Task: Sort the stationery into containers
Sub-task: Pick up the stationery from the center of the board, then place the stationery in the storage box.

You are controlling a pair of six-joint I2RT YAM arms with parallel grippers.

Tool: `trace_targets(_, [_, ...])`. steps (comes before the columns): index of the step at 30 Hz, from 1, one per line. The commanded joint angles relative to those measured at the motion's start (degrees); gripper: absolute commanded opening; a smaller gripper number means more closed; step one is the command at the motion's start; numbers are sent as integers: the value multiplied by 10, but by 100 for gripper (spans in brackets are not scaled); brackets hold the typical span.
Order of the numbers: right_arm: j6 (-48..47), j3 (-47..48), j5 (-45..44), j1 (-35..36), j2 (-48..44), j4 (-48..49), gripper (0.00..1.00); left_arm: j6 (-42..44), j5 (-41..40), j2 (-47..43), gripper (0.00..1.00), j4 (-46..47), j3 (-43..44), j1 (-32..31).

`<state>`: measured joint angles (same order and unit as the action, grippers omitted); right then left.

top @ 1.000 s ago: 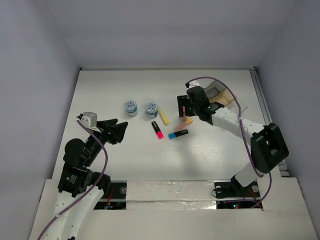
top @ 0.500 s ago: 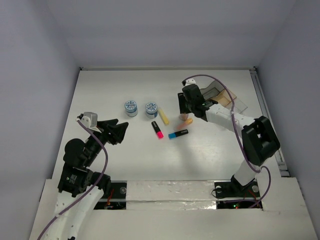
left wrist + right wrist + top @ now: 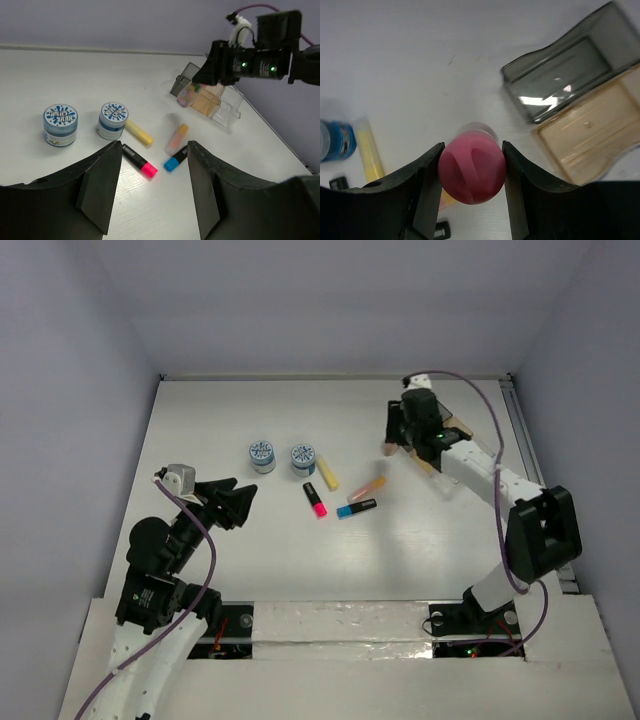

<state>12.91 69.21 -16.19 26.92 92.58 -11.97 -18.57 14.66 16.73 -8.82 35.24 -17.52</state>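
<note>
My right gripper should next move outward and to the right in the top view, over the smoky grey tray (image 3: 565, 82), and release the pink-capped tube (image 3: 472, 172) of coloured sticks, because the smoky grey tray is empty.
My right gripper (image 3: 389, 446) is shut on the pink-capped tube of coloured sticks and holds it off the table beside the containers. Their smoky grey tray (image 3: 565, 82) and amber tray (image 3: 590, 130) lie just right of the jaws, and a clear tray (image 3: 227, 110) ends the row. On the table lie two blue-white tubs (image 3: 262, 456) (image 3: 303, 458) and the yellow (image 3: 327, 473), pink-black (image 3: 315, 499), blue-black (image 3: 357, 508) and orange (image 3: 367, 488) highlighters. My left gripper (image 3: 235, 502) hovers open and empty at the near left, facing them.
The right arm covers most of the containers (image 3: 460, 427) in the top view. A metal rail (image 3: 525, 440) runs along the table's right edge. Grey walls close in the back and both sides.
My right gripper has closed on the tube of coloured sticks and carried it up and to the right, from beside the highlighters toward the containers. The left arm has not moved.
</note>
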Motion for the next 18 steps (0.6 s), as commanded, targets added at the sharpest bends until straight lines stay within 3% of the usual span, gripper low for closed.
trace_targets(1, [19, 41, 23, -75, -49, 52, 23, 3, 8, 1, 51, 32, -4, 2])
trace_targets(6, [40, 58, 54, -151, -42, 59, 23, 4, 14, 5, 51, 35, -4, 2])
trace_targets(18, [61, 133, 84, -191, 63, 55, 23, 5, 22, 4, 51, 35, -4, 2])
